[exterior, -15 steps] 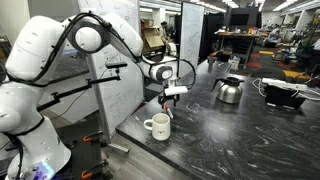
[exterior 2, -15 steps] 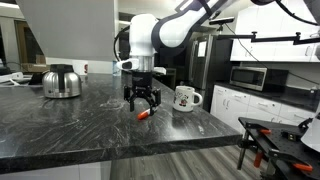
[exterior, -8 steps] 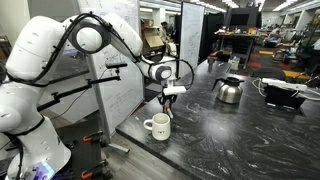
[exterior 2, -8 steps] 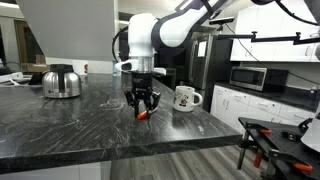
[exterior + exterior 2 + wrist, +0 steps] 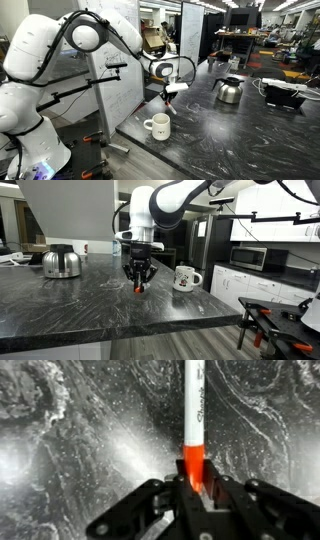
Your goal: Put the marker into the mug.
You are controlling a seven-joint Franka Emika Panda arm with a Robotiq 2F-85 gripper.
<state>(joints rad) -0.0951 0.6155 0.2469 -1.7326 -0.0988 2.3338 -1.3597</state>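
My gripper rises, carries the marker over the white mug's open top [image 5: 160, 117] and lowers it to release next, since the marker hangs low beside the mug.
The marker [image 5: 193, 410], a white stick with a red end, shows in the wrist view with that red end pinched between the fingers of my gripper [image 5: 195, 482]. In an exterior view the gripper [image 5: 138, 279] hangs just above the dark counter, shut on the marker [image 5: 138, 288], which lies roughly level. The white mug [image 5: 185, 278] stands upright a short way to the side of it. In an exterior view the mug [image 5: 157, 126] sits near the counter's front corner, with the gripper [image 5: 167, 101] just behind and above it.
A shiny steel kettle [image 5: 229, 89] stands further along the marbled black counter [image 5: 230, 135] and shows again as the kettle [image 5: 62, 261]. A dark tray-like appliance [image 5: 283, 93] sits at the far end. The counter's edge runs close to the mug.
The jaws have closed from wide open onto the marker's red end. The gripper has risen slightly, lifting the marker off the counter.
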